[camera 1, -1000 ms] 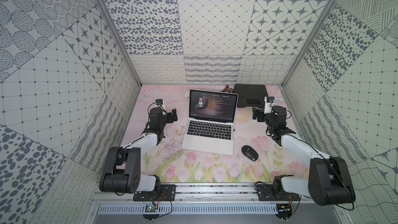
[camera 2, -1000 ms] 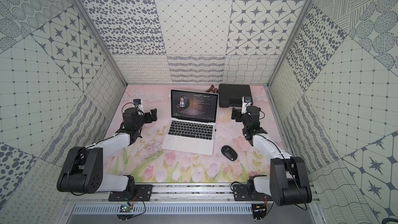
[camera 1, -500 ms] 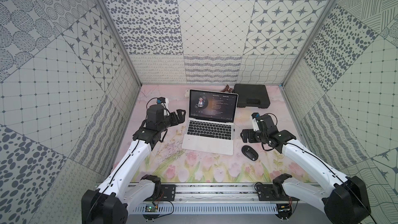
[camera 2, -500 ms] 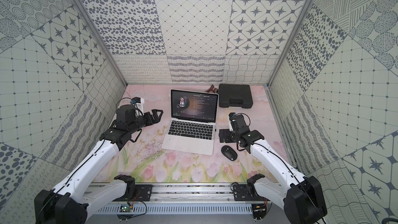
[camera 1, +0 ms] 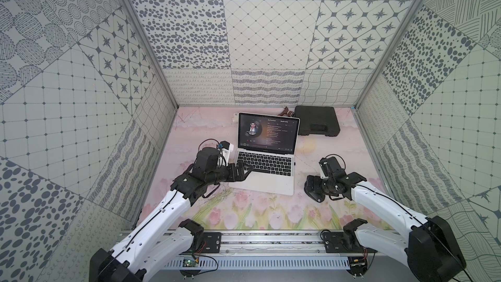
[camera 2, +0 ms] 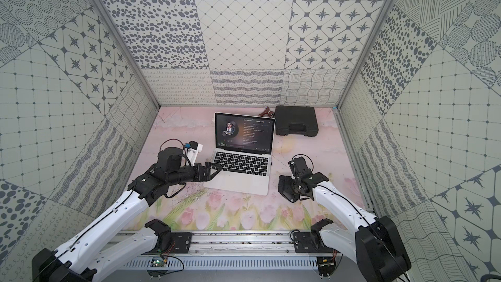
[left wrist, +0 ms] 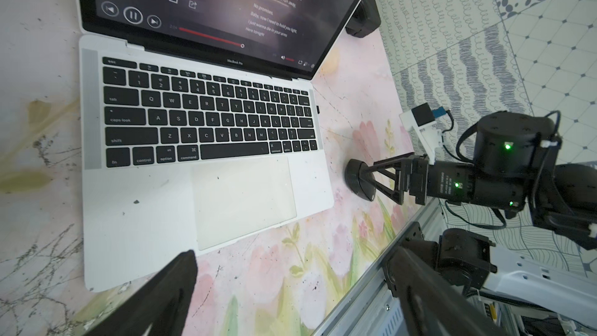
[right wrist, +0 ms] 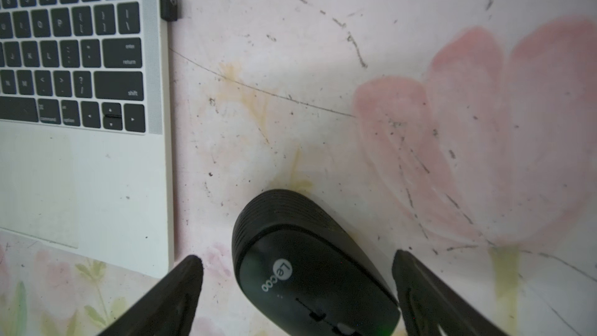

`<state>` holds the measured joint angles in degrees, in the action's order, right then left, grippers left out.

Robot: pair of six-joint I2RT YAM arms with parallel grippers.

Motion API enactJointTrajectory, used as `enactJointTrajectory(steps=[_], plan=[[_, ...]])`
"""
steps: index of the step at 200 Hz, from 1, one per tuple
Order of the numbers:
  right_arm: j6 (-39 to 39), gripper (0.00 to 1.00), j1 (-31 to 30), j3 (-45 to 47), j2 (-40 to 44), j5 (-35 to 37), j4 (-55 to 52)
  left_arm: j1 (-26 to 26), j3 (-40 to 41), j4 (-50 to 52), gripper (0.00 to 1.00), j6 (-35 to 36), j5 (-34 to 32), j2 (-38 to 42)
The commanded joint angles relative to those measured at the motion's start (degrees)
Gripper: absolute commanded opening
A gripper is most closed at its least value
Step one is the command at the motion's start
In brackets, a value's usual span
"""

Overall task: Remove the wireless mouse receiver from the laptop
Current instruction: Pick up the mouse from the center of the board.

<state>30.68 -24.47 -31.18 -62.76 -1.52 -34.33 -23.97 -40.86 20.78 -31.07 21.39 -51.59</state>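
The black mouse is slanted between the open fingers, so my right gripper should move down and back and turn around the mouse's sides to close.
The silver laptop (camera 1: 273, 183) (camera 2: 244, 183) stands open mid-table, its dark music-player screen lit. The wireless mouse receiver (right wrist: 169, 5) (left wrist: 318, 109) is a tiny black nub plugged into the laptop's right side, level with the upper key rows (camera 1: 294, 163). My left gripper (camera 1: 244, 170) (left wrist: 292, 253) is open over the laptop's left front part, with nothing between its fingers. My right gripper (camera 1: 311, 187) (right wrist: 295, 255) is open, low over the table right of the laptop. The black mouse (right wrist: 310, 269) lies between its fingers. The receiver is well ahead of them.
A black plastic case (camera 1: 317, 124) lies at the back right. A small brown object (camera 1: 287, 112) sits behind the laptop. The mouse (left wrist: 358, 179) is right of the laptop's front corner. A metal rail (camera 1: 271, 240) runs along the table's front edge.
The left gripper has swung in from the left onto the laptop's left side. The right gripper has come forward from near the case and dropped over the mouse. Both stayed open.
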Motion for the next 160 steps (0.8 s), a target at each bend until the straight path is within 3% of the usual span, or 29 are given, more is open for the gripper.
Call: enactJointTrajectory(steps=[1,26,43,77,125,160], plan=[[2.2,0.97,-0.3,2.2,-0.6,-1.7,3.1,-1.1,-0.1,1.0,0.99,-0.6,4.5,0.5],[6.2,0.97,-1.5,5.7,1.2,-8.0,6.3,-1.3,0.2,1.1,1.0,-0.7,4.6,1.2],[8.7,0.97,-3.8,6.9,4.4,-7.2,5.5,-1.4,0.6,1.1,1.0,-0.6,4.9,1.6],[10.4,0.97,-9.5,5.8,6.9,0.2,-0.2,-1.4,1.5,0.8,1.0,-0.4,5.0,1.7],[13.4,0.96,-18.0,1.7,-4.0,12.6,-3.4,-1.4,1.7,0.5,0.99,-0.3,6.0,0.6],[16.4,0.86,-23.1,1.2,-8.1,21.4,-1.2,-1.5,1.9,0.6,0.99,0.3,5.8,1.7]])
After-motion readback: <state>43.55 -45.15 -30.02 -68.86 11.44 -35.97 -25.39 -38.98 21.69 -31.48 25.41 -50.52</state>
